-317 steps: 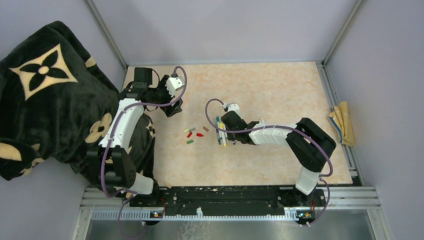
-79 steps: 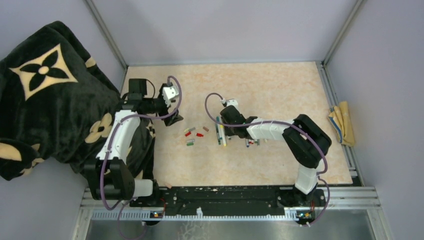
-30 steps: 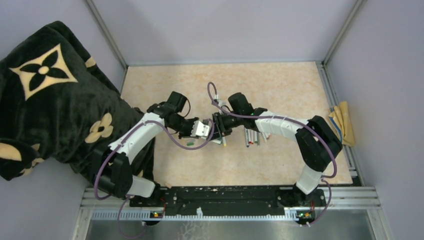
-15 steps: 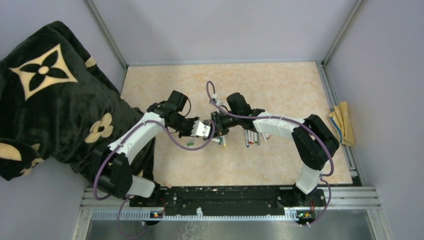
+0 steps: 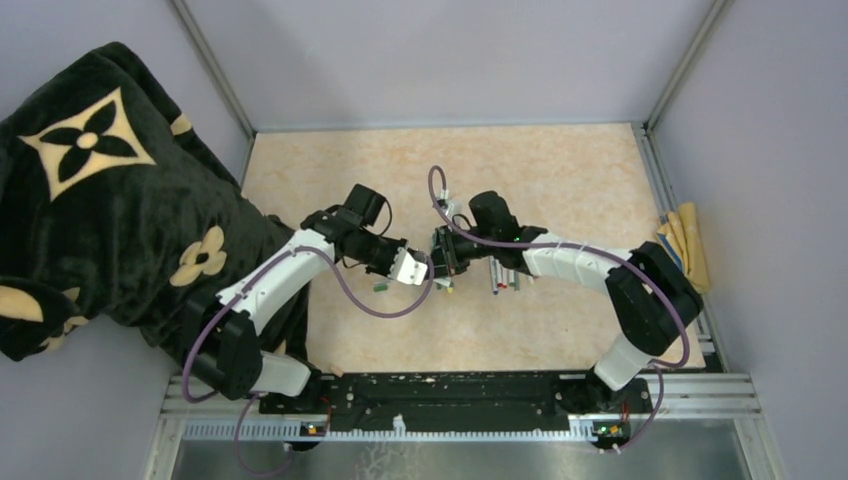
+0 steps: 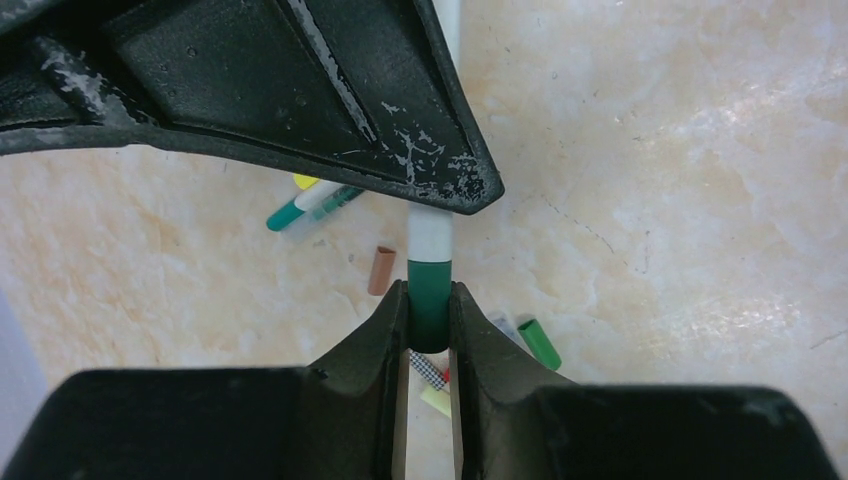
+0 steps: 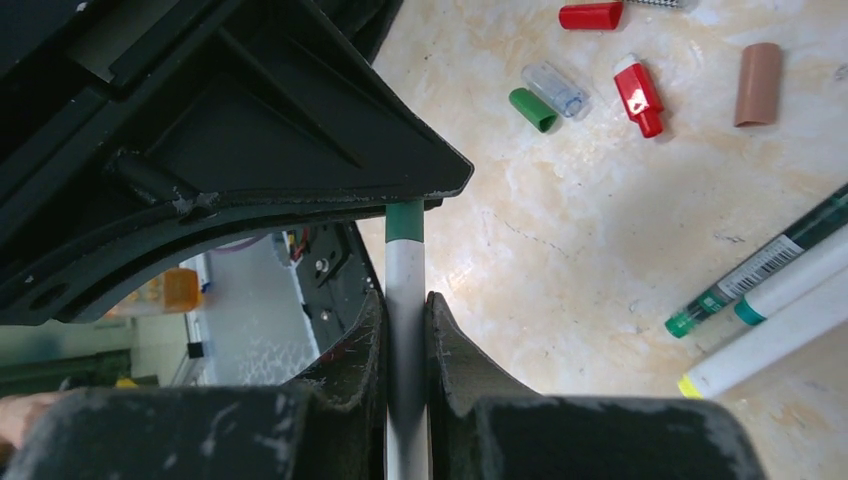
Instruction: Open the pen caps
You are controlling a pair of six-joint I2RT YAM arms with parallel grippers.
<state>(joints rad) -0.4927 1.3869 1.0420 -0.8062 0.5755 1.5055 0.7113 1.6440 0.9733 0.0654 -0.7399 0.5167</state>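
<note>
The pen's cap is held by my left gripper, so I will pull my right gripper away and down, with the tabletop beside the pen row below, rightward in the top view.
Over the middle of the table my two grippers meet tip to tip on one pen. In the left wrist view my left gripper is shut on the pen's dark green cap, and the white barrel runs up behind the other arm's finger. In the right wrist view my right gripper is shut on the white barrel, with the green cap showing just past my fingertips. From above, the left gripper and the right gripper nearly touch. The cap sits against the barrel.
Loose caps lie on the table: red, green, clear grey, brown. Other pens lie side by side, seen from above. A black patterned blanket fills the left; a yellow cloth lies outside the right rail.
My right gripper has closed on the pen barrel. It has risen with the pen, and my left gripper has come in from the left and closed on the cap.
</note>
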